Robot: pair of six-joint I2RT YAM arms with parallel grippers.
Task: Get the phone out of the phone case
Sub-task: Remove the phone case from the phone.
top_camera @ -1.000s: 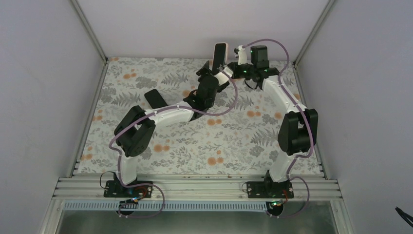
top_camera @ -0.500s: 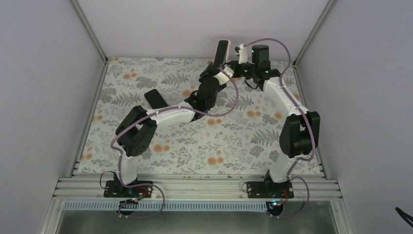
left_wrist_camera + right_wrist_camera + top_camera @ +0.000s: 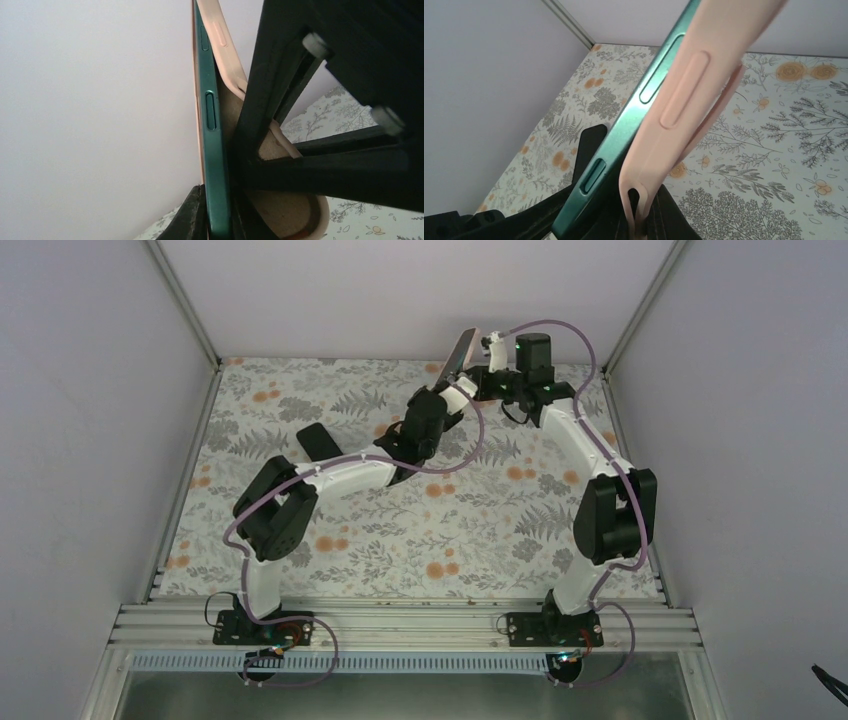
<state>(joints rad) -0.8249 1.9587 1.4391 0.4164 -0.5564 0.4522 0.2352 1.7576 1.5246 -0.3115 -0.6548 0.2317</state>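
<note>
The clear floral mat lies below and back of the phone, so my right gripper will next move away from the phone, back and down, to release the case on the mat.
Phone and case are held up in the air at the back of the table. The dark green phone stands partly peeled out of the pale pink phone case. My left gripper is shut on the phone's lower end, one jaw on each face. My right gripper is shut on the bottom lip of the phone case, which bends away from the phone. In the top view the pair tilts right, between the left gripper and the right gripper.
A flat black object lies on the floral mat at the left. The back wall stands close behind the grippers. Metal frame posts run up both back corners.
My left gripper has gone from wide open to shut on the phone. Phone and case have tipped over to the right and turned more edge-on. The right gripper has kept its grip.
</note>
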